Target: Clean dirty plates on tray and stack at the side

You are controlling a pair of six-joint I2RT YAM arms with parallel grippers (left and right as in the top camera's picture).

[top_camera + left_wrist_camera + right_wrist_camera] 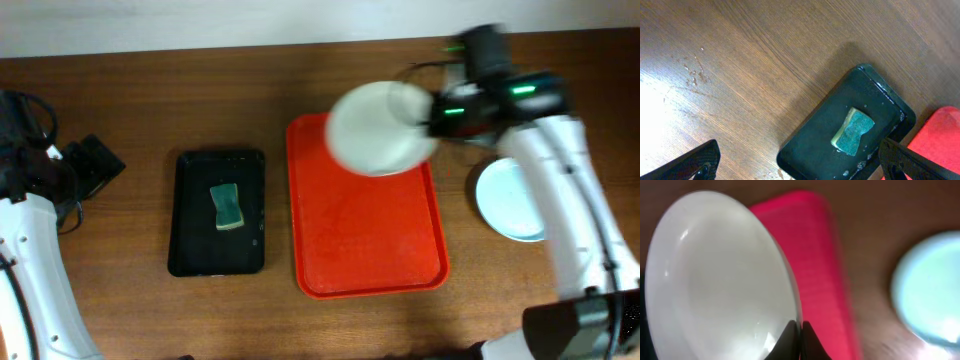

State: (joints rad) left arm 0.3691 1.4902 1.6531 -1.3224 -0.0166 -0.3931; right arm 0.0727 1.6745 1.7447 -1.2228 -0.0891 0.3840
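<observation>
I will swing my right gripper to its right in the overhead view and down, and let go of the white plate's rim there, because the pale blue plate (508, 200) (934, 287) is below and that way.
My right gripper (432, 118) is shut on the rim of a white plate (375, 128) and holds it tilted above the far end of the red tray (365, 240). In the right wrist view the plate (715, 280) is pinched at its edge between my fingers (801, 330), with the tray (815, 265) behind it. A pale blue plate (508, 200) lies on the table right of the tray; it also shows in the right wrist view (927, 290). My left gripper (800, 162) is open and empty, left of the black tray.
A black tray (218, 212) holding a green sponge (228, 206) stands left of the red tray; both show in the left wrist view, tray (815, 135) and sponge (852, 131). Water drops mark the wood (692, 75).
</observation>
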